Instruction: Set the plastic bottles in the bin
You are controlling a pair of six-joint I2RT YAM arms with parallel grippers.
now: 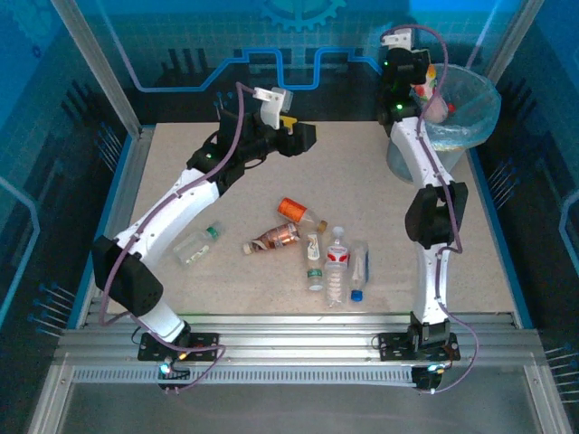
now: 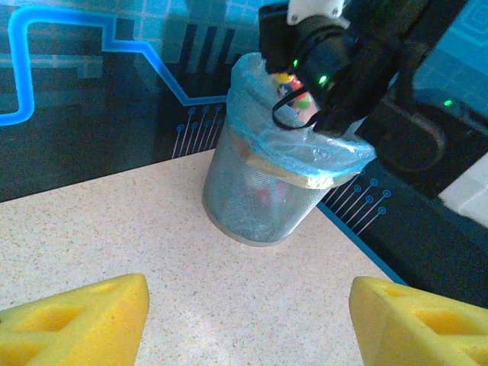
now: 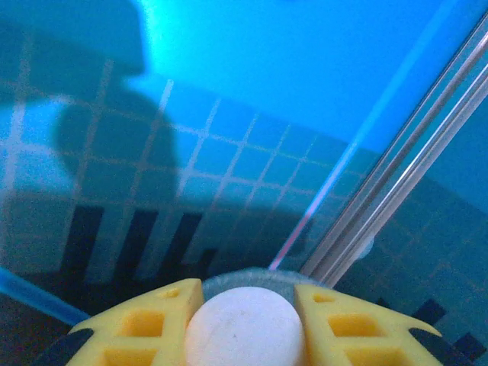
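My right gripper moves sideways from the bin's rim over the bin's opening [image 1: 460, 107] next and tips lower to release the bottle, which still hangs at the rim.
Several plastic bottles lie mid-table: an orange one [image 1: 294, 210], a copper-labelled one [image 1: 271, 239], a green-labelled one [image 1: 314, 262], a red-labelled one [image 1: 336, 267] and a blue-capped one [image 1: 359, 271]. A green-capped bottle [image 1: 197, 244] lies apart by the left arm. The bin [image 1: 457, 113] [image 2: 267, 183], with its pale blue liner, stands at the far right. My right gripper [image 1: 422, 90] [image 3: 245, 305] hangs over the bin's left rim, shut on a bottle's round white end [image 3: 240, 328]. A pinkish bottle [image 1: 439, 108] shows in the bin's mouth. My left gripper [image 1: 303, 136] [image 2: 248, 293] stands open and empty left of the bin.
The right arm [image 2: 343, 69] reaches over the bin's mouth. Printed blue panel walls and metal posts close in the back and sides. A blue border strip [image 2: 358, 236] marks the table's edge beside the bin. Bare tabletop [image 2: 152, 229] lies between my left gripper and the bin.
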